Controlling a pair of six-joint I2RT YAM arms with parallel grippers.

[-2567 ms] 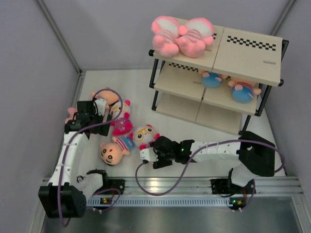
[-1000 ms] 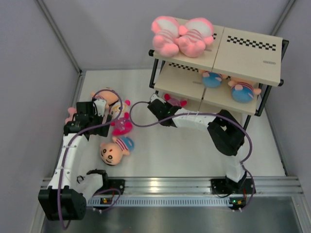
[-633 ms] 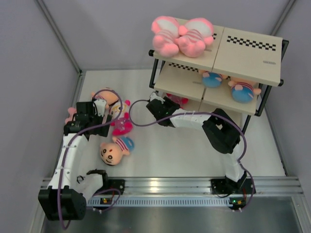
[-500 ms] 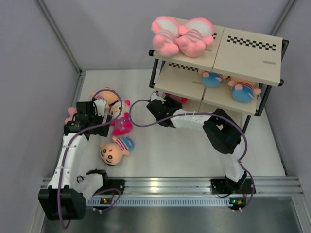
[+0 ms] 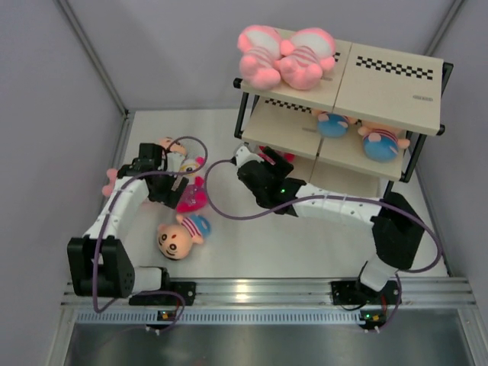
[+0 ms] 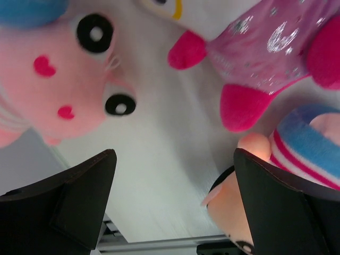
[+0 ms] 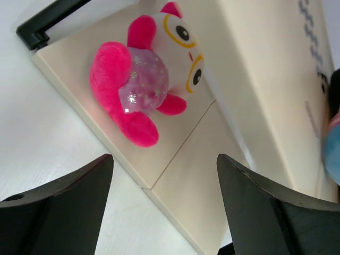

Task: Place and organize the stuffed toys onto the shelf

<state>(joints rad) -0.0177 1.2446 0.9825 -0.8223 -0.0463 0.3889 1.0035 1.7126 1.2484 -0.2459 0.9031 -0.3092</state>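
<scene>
The robot will next lower its left gripper outward onto the neck of the white-faced table toy (image 7: 149,79), between the toy's white head and starry body.
A white-faced magenta toy (image 7: 149,79) lies on the shelf's bottom board (image 7: 212,159); it also shows in the top view (image 5: 277,158). My right gripper (image 7: 164,207) is open and empty, just in front of that board, left of the toy in the top view (image 5: 245,160). Two pink toys (image 5: 286,57) lie on the shelf's top; two blue-shirted toys (image 5: 333,124) lie on the middle board. My left gripper (image 6: 175,202) is open and empty above the table toys: a pink-faced one (image 6: 69,79), a magenta one (image 6: 271,58) and a tan-headed one (image 6: 287,170).
The shelf (image 5: 396,84) stands at the back right against the grey walls. Its black front post (image 5: 244,145) is close beside my right gripper. The table toys cluster at the left, with the tan-headed one (image 5: 177,238) nearest the metal rail (image 5: 259,293).
My right gripper carried the white-faced magenta toy from the table to the bottom board, let it go and drew back. My left arm has moved only a little over the table toys.
</scene>
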